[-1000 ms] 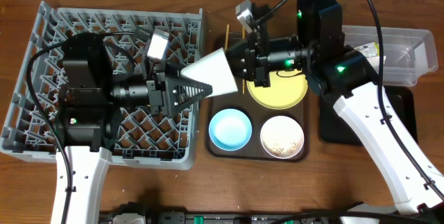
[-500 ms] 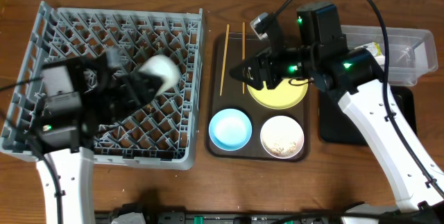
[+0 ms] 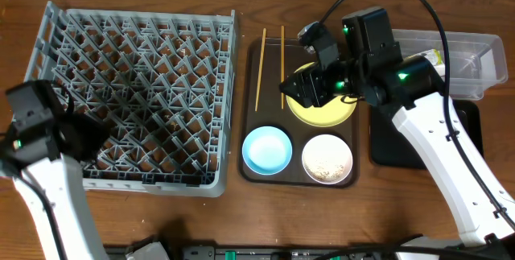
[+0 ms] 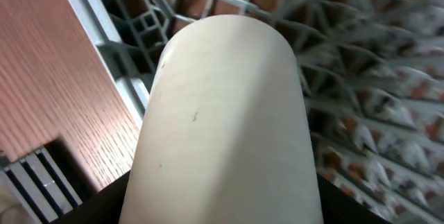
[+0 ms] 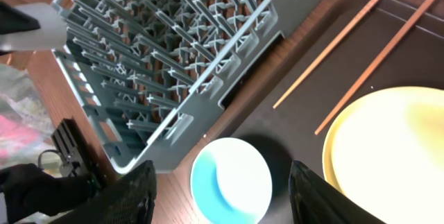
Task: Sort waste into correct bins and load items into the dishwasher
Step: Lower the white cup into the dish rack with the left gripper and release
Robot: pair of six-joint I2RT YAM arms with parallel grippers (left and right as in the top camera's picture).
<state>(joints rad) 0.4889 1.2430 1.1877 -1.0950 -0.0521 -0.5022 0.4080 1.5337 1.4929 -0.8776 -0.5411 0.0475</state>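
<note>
I will next move my right gripper back and lower it onto the white bowl's rim by the light-blue bowl (image 3: 305,158), clear of the rice, because the white bowl is below and back.
My left gripper (image 4: 222,213) is shut on the white cup (image 4: 222,113), which fills the left wrist view. It holds the cup above the left edge of the grey dish rack (image 3: 137,59). In the overhead view the left gripper (image 3: 84,135) hides the cup. My right gripper (image 3: 296,87) is open and empty. It hovers over the brown tray by the yellow plate (image 3: 330,107). In the right wrist view the light-blue bowl (image 5: 232,182) lies below the right gripper (image 5: 222,196). Two chopsticks (image 3: 260,68) lie on the tray. The white bowl (image 3: 327,158) holds rice.
The brown serving tray (image 3: 251,131) sits right of the rack. A clear tub (image 3: 475,59) with a wrapper inside stands at the back right. A black tray (image 3: 385,143) lies under the right arm. The rack also shows in the right wrist view (image 5: 173,57).
The left arm took the cup from the right gripper and swung left across the rack to its left edge. The right gripper let go and drew back over the plate.
</note>
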